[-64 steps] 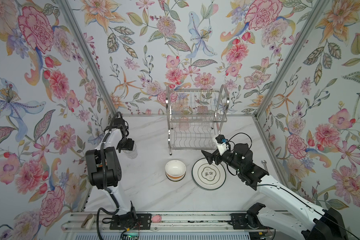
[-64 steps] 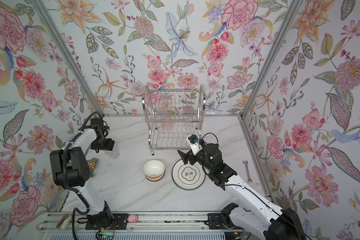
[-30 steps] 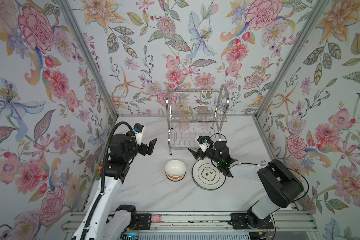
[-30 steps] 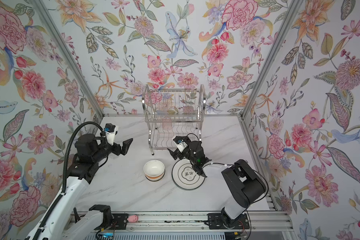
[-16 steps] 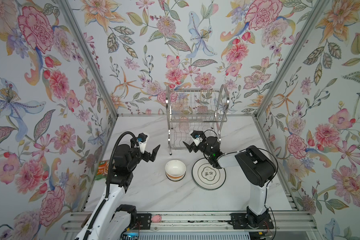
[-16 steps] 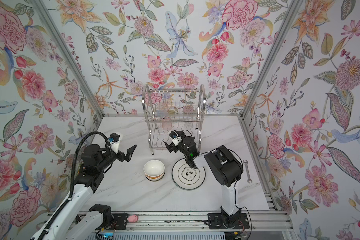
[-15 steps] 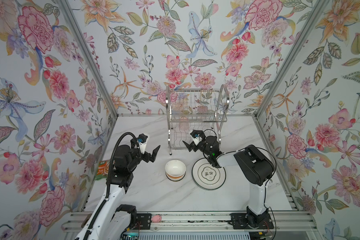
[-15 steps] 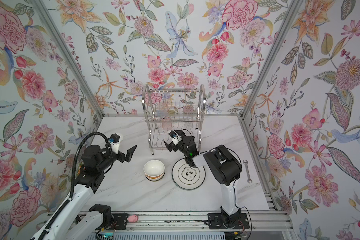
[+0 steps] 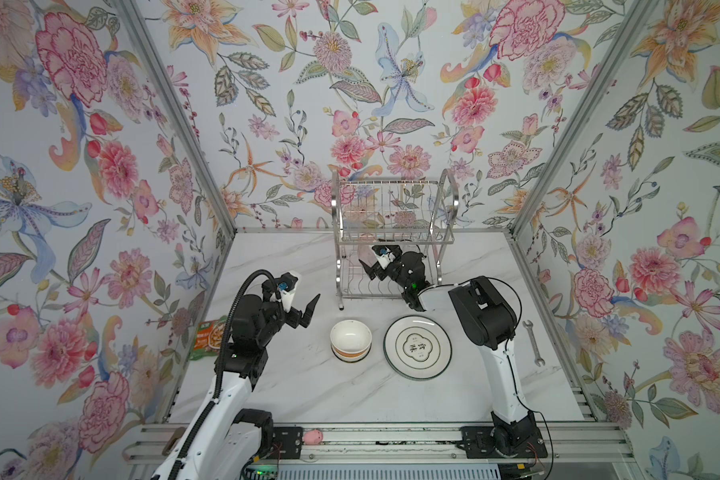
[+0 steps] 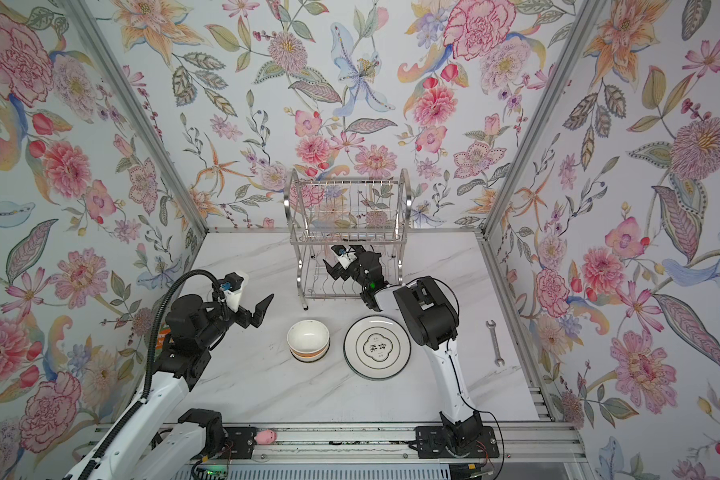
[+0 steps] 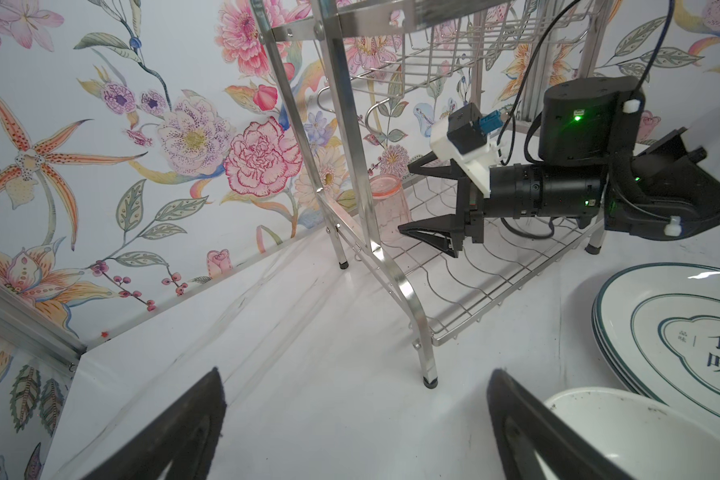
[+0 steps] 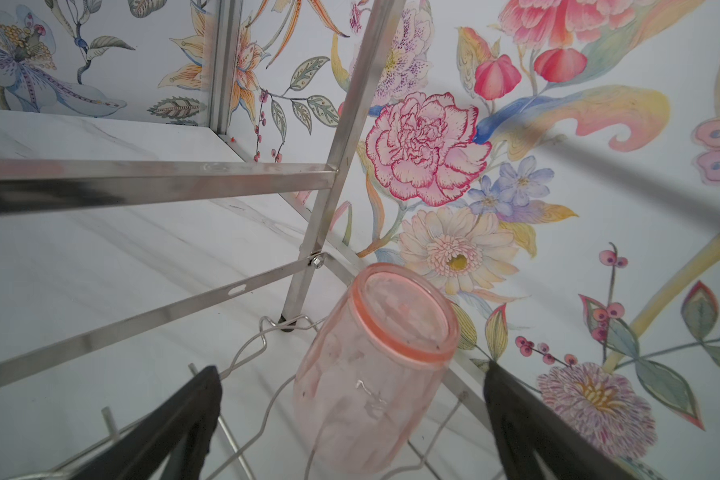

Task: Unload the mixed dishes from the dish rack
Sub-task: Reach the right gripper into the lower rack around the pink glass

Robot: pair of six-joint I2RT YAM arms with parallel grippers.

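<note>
My right gripper is open, and the tumbler still stands beyond its fingers. Next I will slide the gripper outward, deeper into the dish rack's lower shelf, around the pink tumbler's upper body (image 9: 365, 246) (image 12: 376, 369) and close it.
The chrome dish rack (image 9: 393, 232) (image 10: 348, 237) stands at the back of the table. A pink tumbler (image 9: 366, 252) (image 11: 389, 212) (image 12: 375, 374) stands slightly tilted on the wires of its lower shelf. My right gripper (image 9: 375, 266) (image 10: 336, 262) (image 11: 404, 198) (image 12: 350, 368) reaches into that lower tier, open, the tumbler still ahead of its fingers and not touching it. In front of the rack sit a cream bowl (image 9: 351, 340) (image 10: 308, 340) (image 11: 641, 440) and a dark-rimmed plate with characters (image 9: 417, 347) (image 10: 377, 347) (image 11: 682, 345). My left gripper (image 9: 304, 301) (image 10: 258, 305) (image 11: 356, 374) hovers open left of the bowl, holding nothing.
A green-orange food packet (image 9: 208, 336) lies by the left wall, partly behind my left arm. A steel wrench (image 9: 533, 343) (image 10: 494, 343) lies near the right wall. The rack's front leg (image 11: 429, 376) stands just ahead of my left gripper. Flowered walls close three sides.
My right gripper has moved from above the plate into the rack's lower tier, up to the pink tumbler. My left gripper has swung away from the left wall toward the bowl. Both stayed open.
</note>
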